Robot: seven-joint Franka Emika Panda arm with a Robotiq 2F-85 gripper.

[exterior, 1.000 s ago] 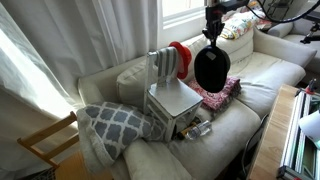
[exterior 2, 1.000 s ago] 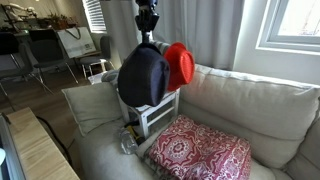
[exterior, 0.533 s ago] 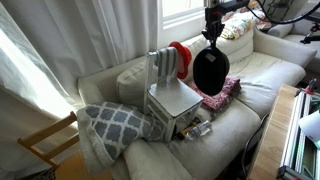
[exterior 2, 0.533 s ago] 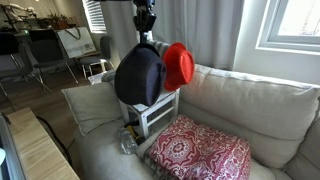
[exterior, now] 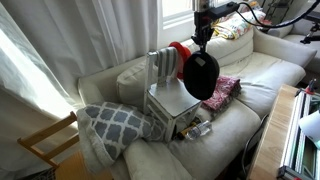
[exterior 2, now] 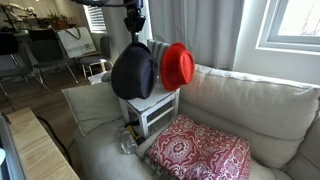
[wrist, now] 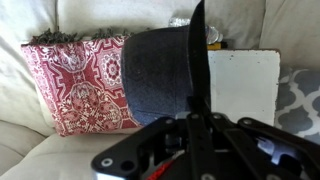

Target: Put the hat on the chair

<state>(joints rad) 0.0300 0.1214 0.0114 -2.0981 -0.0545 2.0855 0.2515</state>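
My gripper holds the hat [exterior: 201, 76] and should move it toward the chair's white seat [exterior: 174, 99], lower it and let it go, because that seat is below my gripper and to its right in the wrist view.
The black hat [exterior: 201, 76] hangs from my gripper [exterior: 204, 42] by its brim, held on edge above the white-grey chair [exterior: 172, 98] that stands on the sofa. It also shows in an exterior view [exterior 2: 133, 72], under the gripper [exterior 2: 133, 28] and over the chair's seat [exterior 2: 158, 106]. In the wrist view the hat's crown [wrist: 158, 72] points left and its brim runs into the shut jaws [wrist: 194, 108]; the chair's white seat [wrist: 244, 85] lies to the right.
A red hat-like item [exterior: 182, 56] [exterior 2: 178, 66] hangs on the chair's back. A red patterned cloth [exterior 2: 200, 150] [wrist: 78, 85] lies beside the chair. A grey-white patterned cushion [exterior: 115, 124] sits at the other side. A bare wooden chair [exterior: 45, 142] stands off the sofa.
The gripper has carried the hat sideways, from over the red cloth toward the chair's seat. The hat stays gripped by its brim.
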